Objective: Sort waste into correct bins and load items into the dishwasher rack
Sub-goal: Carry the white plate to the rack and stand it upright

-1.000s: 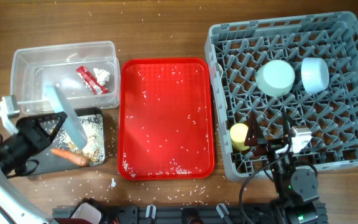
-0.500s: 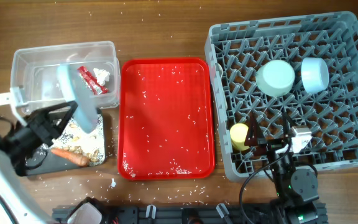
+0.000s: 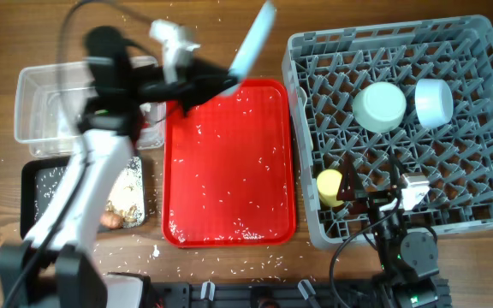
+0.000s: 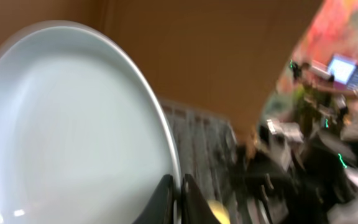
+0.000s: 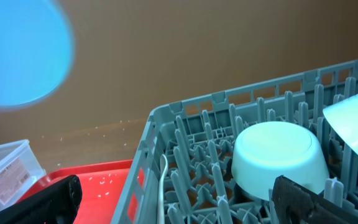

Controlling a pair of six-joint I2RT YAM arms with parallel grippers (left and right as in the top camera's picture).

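Note:
The plate (image 3: 252, 38) needs to go to the right in the overhead view with my left gripper, then down into the rack's far corner by the red tray, where pegs are free.
My left gripper (image 3: 223, 83) is shut on the rim of the large pale-blue plate (image 3: 252, 38) and holds it tilted in the air above the red tray's far right corner. In the left wrist view the plate (image 4: 73, 124) fills the left side, with the fingers (image 4: 178, 200) pinching its edge. The grey rack (image 3: 478, 171) holds the mint-green bowl (image 3: 379, 106), the light-blue bowl (image 3: 433, 103) and the yellow cup (image 3: 329, 186). A white spoon (image 5: 162, 186) stands at the rack's left edge. My right gripper (image 5: 179, 205) is open and empty over the rack's near side.
The red tray (image 3: 229, 162), sprinkled with rice, lies between the bins and the rack. The clear tub (image 3: 41, 111) holds a red wrapper (image 5: 5, 177). The black tray (image 3: 41, 188) holds food scraps (image 3: 125, 201) and a carrot piece (image 3: 109, 221). Rice grains dot the table.
My left arm has swung from the black tray up and to the right, carrying the plate to above the red tray's far right corner. The right arm has not moved.

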